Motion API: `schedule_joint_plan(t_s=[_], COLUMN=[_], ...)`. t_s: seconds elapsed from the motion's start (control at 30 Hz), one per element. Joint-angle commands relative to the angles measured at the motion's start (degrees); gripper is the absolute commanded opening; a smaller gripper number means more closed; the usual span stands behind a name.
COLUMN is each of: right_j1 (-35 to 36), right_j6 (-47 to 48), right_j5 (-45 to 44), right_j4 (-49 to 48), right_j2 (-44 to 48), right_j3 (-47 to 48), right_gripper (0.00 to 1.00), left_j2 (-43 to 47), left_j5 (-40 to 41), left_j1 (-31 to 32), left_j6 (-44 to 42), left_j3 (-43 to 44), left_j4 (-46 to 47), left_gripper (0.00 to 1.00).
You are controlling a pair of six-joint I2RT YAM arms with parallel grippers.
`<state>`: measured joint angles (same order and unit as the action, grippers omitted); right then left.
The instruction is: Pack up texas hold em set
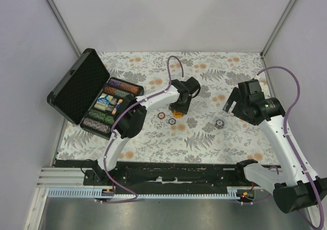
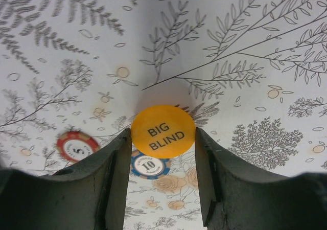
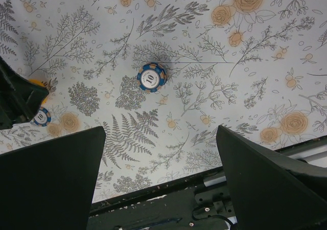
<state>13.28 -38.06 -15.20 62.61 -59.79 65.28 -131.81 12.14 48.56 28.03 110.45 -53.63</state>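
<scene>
I will move my left gripper over the case (image 1: 76,87) next and release the button onto the blue pack inside, which lies to the gripper's left in the top view.
The black case (image 1: 76,87) lies open at the left, with rows of striped poker chips (image 1: 122,87) inside. My left gripper (image 1: 179,109) (image 2: 162,138) is shut on the orange "BIG BLIND" button (image 2: 163,128), pinching its edges just above the cloth. Below it lie a red 5 chip (image 2: 77,145) (image 1: 161,115) and a blue 10 chip (image 2: 149,164) (image 1: 173,120). A small stack of blue 10 chips (image 3: 151,77) (image 1: 219,123) stands right of mid-table. My right gripper (image 1: 231,106) (image 3: 159,133) hovers open above the cloth near that stack, holding nothing.
A floral cloth (image 1: 204,71) covers the table. The case's raised lid (image 1: 69,89) stands at the left edge. A black rail (image 3: 168,209) with the arm bases runs along the near edge. White walls enclose the back and sides.
</scene>
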Motion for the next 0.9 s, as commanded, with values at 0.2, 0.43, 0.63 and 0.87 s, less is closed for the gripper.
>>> schedule_joint_plan(t_s=[0.2,0.43,0.63,0.87], right_j1=[-0.1,-0.1,-0.2,-0.1], right_j6=[0.5,0.5,0.5,0.4], right_j5=[0.4,1.0,1.5,2.2], right_j4=[-2.1,-2.8,-3.2,-3.3], right_j2=[-1.3,-1.9,-2.5,-3.1], right_j3=[0.0,-0.2,-0.4,0.0], right_gripper=[0.98,0.98,0.98,0.98], left_j2=[11.0,16.8,22.6,30.1], left_j5=[2.9,5.0,7.0,6.3], left_j1=[-3.8,-8.2,-13.3,-21.6], left_j6=[2.3,2.4,2.3,2.1], left_j3=[-3.6,-8.7,-14.1,-21.8], left_j4=[-0.3,-0.3,-0.2,0.8], left_gripper=[0.49,0.49,0.49,0.50])
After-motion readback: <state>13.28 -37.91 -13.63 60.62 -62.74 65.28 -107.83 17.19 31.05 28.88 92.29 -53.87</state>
